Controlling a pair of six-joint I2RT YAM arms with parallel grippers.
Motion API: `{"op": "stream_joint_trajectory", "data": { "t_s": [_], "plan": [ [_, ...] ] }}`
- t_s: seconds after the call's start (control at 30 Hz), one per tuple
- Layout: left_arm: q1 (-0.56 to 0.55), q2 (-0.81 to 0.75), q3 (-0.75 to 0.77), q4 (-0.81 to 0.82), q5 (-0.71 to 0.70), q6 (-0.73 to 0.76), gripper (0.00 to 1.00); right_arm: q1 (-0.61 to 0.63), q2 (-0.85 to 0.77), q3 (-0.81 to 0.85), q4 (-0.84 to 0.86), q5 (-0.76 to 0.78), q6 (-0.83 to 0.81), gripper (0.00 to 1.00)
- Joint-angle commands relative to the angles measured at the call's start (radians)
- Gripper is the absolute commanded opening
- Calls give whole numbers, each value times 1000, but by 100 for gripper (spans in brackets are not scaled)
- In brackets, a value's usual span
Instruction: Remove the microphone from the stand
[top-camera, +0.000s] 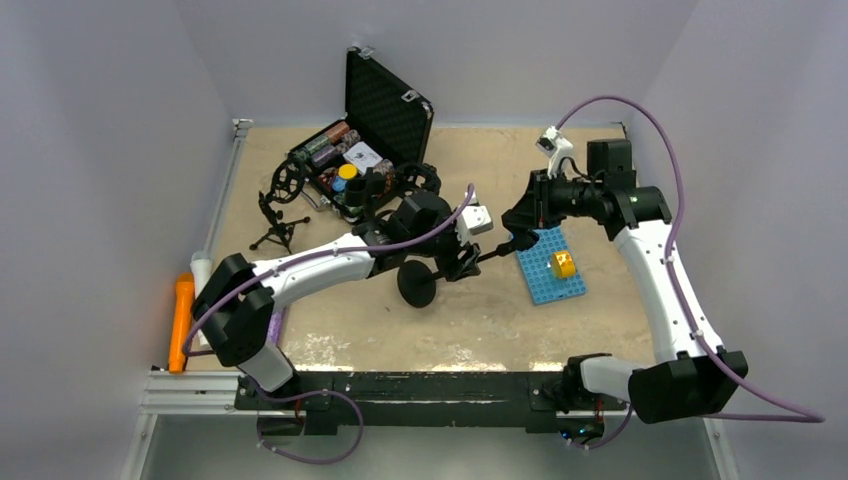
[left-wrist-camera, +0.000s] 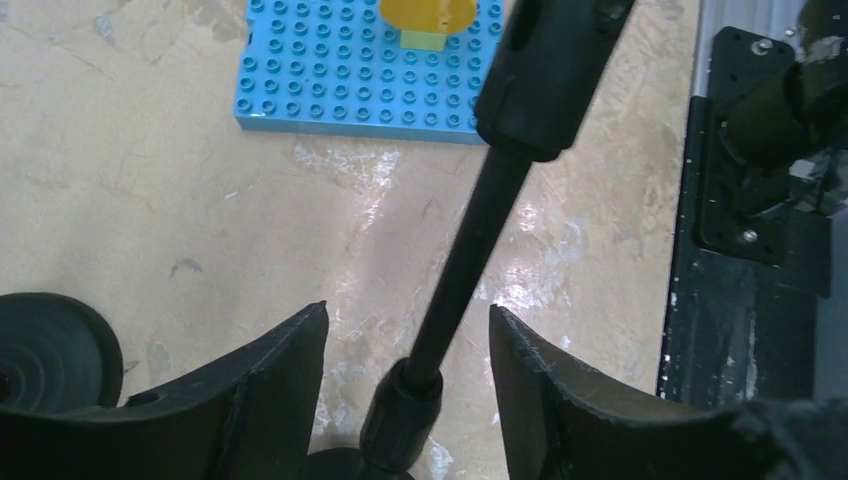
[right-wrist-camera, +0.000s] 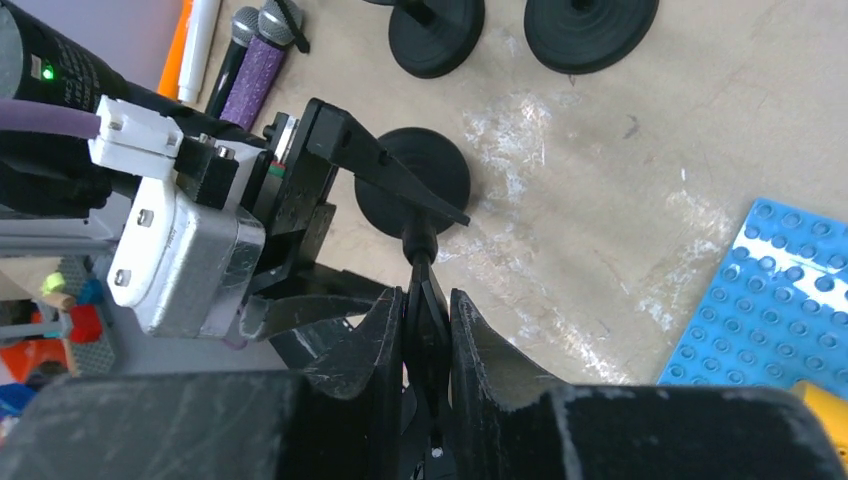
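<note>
I should swing my right gripper to the left in the top view, to the round base, and tilt the leaning rod upright to release it.
A black microphone stand leans over the table, with its round base (top-camera: 416, 283) low and its thin rod (left-wrist-camera: 470, 260) rising toward the right. My left gripper (top-camera: 462, 262) is open, and its fingers sit either side of the rod (left-wrist-camera: 408, 310) without touching it. My right gripper (top-camera: 515, 232) is shut on a thin black piece at the stand's upper end (right-wrist-camera: 427, 292), above the base (right-wrist-camera: 452, 172). I cannot tell whether a microphone sits in that end. A purple microphone (right-wrist-camera: 255, 60) and a black one (right-wrist-camera: 232, 50) lie by the left table edge.
A blue studded plate (top-camera: 540, 280) with a yellow block (top-camera: 562, 264) lies right of the stand. An open black case (top-camera: 385, 120) with small items stands at the back. A tripod stand (top-camera: 280, 215) and two more round bases (right-wrist-camera: 435, 40) are nearby. An orange marker (top-camera: 180, 320) lies at the left edge.
</note>
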Motion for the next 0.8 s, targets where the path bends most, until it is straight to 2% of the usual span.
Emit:
{"op": "stream_joint_trajectory", "data": {
  "t_s": [0.0, 0.07, 0.1, 0.27, 0.57, 0.77],
  "plan": [
    [23, -69, 56, -26, 122, 15, 83, 17, -46, 87, 11, -11, -156, 0],
    [34, -94, 75, -72, 151, 21, 94, 32, -58, 118, -3, -12, -236, 0],
    [40, -106, 81, -93, 165, 27, 95, 42, -63, 135, -10, -12, -273, 0],
    [71, -178, 94, -187, 192, 41, 93, 147, -52, 218, -88, 52, -410, 0],
    [101, -285, 139, -363, 165, 69, 89, 271, 10, 215, -108, 164, -487, 0],
    [120, -392, 221, -571, 134, 163, 89, 370, 85, 248, -126, 230, -584, 0]
  ]
}}
